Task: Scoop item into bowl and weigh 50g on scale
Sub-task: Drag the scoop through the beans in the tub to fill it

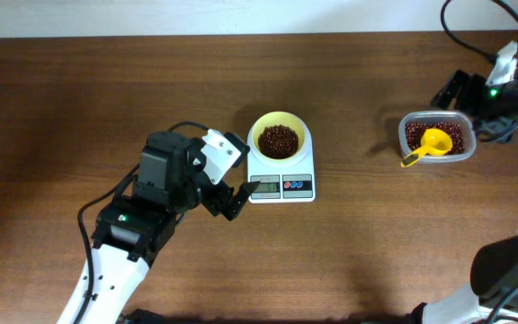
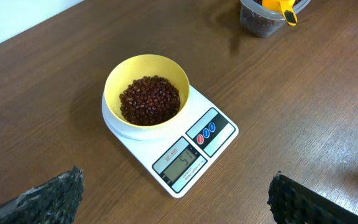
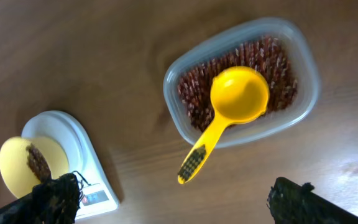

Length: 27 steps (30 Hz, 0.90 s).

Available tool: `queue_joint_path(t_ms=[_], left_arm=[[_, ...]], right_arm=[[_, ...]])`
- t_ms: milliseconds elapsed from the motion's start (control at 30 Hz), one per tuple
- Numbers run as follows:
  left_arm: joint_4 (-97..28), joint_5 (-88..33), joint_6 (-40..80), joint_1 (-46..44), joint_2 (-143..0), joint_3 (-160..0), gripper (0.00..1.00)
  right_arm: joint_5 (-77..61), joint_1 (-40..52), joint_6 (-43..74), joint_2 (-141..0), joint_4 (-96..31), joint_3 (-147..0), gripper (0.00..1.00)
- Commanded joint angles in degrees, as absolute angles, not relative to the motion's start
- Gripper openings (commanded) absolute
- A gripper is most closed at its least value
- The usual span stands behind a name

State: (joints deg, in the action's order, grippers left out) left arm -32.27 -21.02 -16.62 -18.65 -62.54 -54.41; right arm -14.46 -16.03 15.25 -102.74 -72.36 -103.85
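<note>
The scoop handle's dark end (image 1: 410, 160) (image 3: 193, 164) sticks out past the rim below it. My right gripper will move to its left in the overhead view and down onto that end.
The pale yellow bowl (image 1: 279, 137) stands on the white scale (image 1: 281, 184) and holds a heap of dark red-brown beans (image 1: 278, 140). In the left wrist view the bowl (image 2: 145, 87) and beans (image 2: 150, 99) sit on the scale (image 2: 194, 155), whose display reads about 51. My left gripper (image 1: 234, 174) (image 2: 176, 198) is open and empty just left of the scale's display. My right gripper (image 1: 461, 101) (image 3: 169, 200) is open and empty above the clear container (image 1: 436, 137) (image 3: 241, 81) of beans. The bowl (image 3: 18, 165) and scale (image 3: 73, 152) also show in the right wrist view.
A yellow scoop (image 1: 428, 145) (image 3: 229, 109) rests in the container on the beans, its handle sticking out over the rim toward the table. The container's corner and scoop handle show at the top of the left wrist view (image 2: 263, 15). The wooden table (image 1: 106, 90) carries everything.
</note>
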Motion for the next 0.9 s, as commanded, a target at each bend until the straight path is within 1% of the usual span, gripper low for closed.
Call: queue_joint_path(t_ms=[0, 67, 200, 333, 433, 500, 633, 867], left_arm=[[-32.16, -21.23, -15.88, -18.35, -62.67, -54.13, 0.99], [-32.16, -21.23, -15.88, -18.35, -62.67, -54.13, 0.99], [-32.16, -21.23, -15.88, -18.35, -62.67, -54.13, 0.99], [-32.16, -21.23, -15.88, -18.35, -62.67, -54.13, 0.99], [-32.16, -21.23, -15.88, -18.35, -62.67, -54.13, 0.99], [-32.16, -21.23, -15.88, -18.35, -62.67, -54.13, 0.99], [-32.16, -21.23, -15.88, -18.35, -62.67, -54.13, 0.99], [-32.16, -21.23, -15.88, -18.35, -62.67, -54.13, 0.99]], right_arm=[[-20.71, -14.61, 27.35, -105.12, -65.56, -93.97, 0.99], [-22.48, -13.43, 32.95, -105.12, -61.36, -88.71, 0.99], [-23.83, -11.25, 36.53, -105.12, -56.51, -84.95, 0.99], [-23.31, -10.90, 36.49, -105.12, -57.67, -84.95, 0.99], [-20.29, -10.90, 36.12, -105.12, -63.92, -84.95, 0.98], [-20.08, -10.90, 34.74, -105.06, -65.28, -84.95, 0.99], [-17.28, -10.90, 33.23, -105.06, -65.17, -84.90, 0.99], [-17.32, -10.87, 31.33, -105.12, -61.21, -81.60, 0.99]])
